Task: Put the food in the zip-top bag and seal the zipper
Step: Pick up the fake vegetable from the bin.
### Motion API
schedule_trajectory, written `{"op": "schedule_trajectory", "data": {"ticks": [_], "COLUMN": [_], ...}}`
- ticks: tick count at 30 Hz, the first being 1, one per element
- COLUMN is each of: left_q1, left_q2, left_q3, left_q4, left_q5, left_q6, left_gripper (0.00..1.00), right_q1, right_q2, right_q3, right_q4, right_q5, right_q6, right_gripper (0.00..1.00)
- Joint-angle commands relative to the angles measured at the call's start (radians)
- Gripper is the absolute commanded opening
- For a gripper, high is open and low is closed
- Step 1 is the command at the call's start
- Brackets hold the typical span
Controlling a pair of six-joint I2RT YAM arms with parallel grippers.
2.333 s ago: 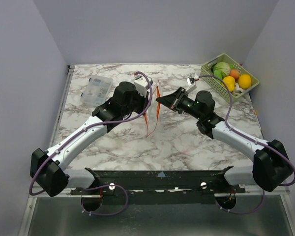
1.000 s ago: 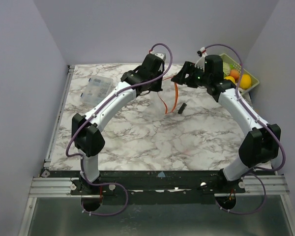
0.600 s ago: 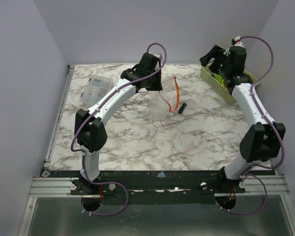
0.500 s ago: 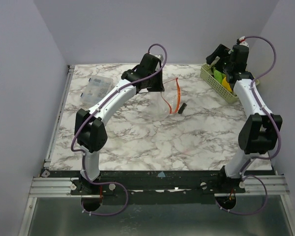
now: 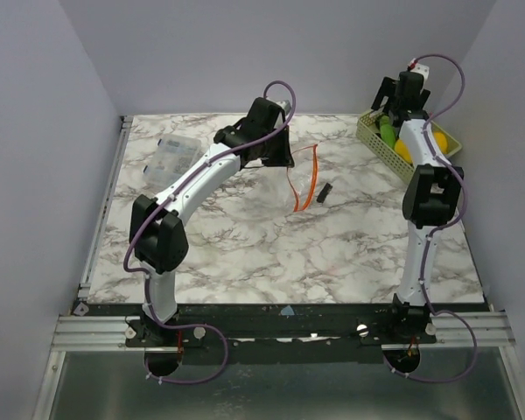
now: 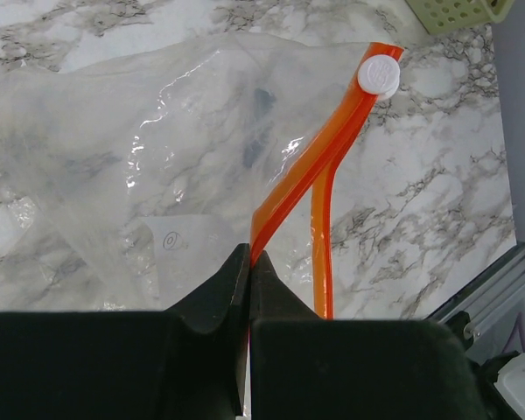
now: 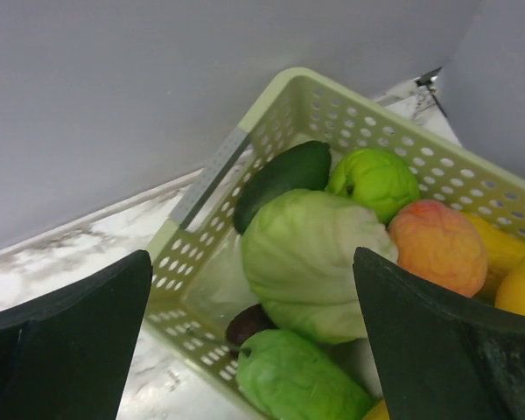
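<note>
The robot's right gripper will next lower into the basket [image 7: 201, 188] with its fingers on either side of the pale cabbage, whose top is uncovered, and then it will close.
The zip-top bag [image 6: 157, 149] is clear and crinkly and hangs down to the marble table. Its orange-red zipper [image 6: 319, 157] splits into two strands, with a white round tab [image 6: 379, 73] at the far end. My left gripper [image 6: 249, 262] is shut on one strand of the zipper. From above, this gripper [image 5: 286, 163] holds the bag [image 5: 290, 182] at the back centre. My right gripper [image 7: 249, 262] stands open above the food in the pale green basket [image 7: 201, 188]. That food includes a pale cabbage [image 7: 311, 254], a green pepper [image 7: 297, 376] and a peach [image 7: 437, 245].
The basket [image 5: 374, 140] sits at the back right corner against the wall. A small black piece [image 5: 324, 192] lies on the table right of the bag. A clear plastic box [image 5: 173, 157] sits at the back left.
My right arm left the bag, swung to the back right over the basket, and its jaws widened. My left arm moved the bag's zipper strand toward the back centre and stays shut.
</note>
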Motion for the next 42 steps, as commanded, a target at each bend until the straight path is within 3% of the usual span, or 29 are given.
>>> {"op": "schedule_trajectory", "data": {"ticks": [1, 17, 27, 42], "left_q1": [-0.003, -0.007, -0.006, -0.007], "left_q2": [-0.058, -0.036, -0.042, -0.043], "left_q3": [-0.022, -0.025, -0.02, -0.012], "left_q4": [-0.002, -0.005, -0.012, -0.007], "left_q5": [0.033, 0.077, 0.083, 0.114], "left_q6": [0.019, 0.03, 0.037, 0.024], "left_gripper": [0.0, 0.0, 0.0, 0.0], "right_q1": [-0.014, -0.019, -0.019, -0.02], "right_q2": [0.106, 0.283, 0.233, 0.069], "right_q3": [0.132, 0.232, 0.248, 0.23], "right_q4": [-0.061, -0.112, -0.119, -0.062], "right_q5": [0.131, 0.2, 0.212, 0.248], "right_q6": [-0.108, -0.141, -0.15, -0.139], "right_gripper": [1.0, 0.97, 0.46, 0.05]}}
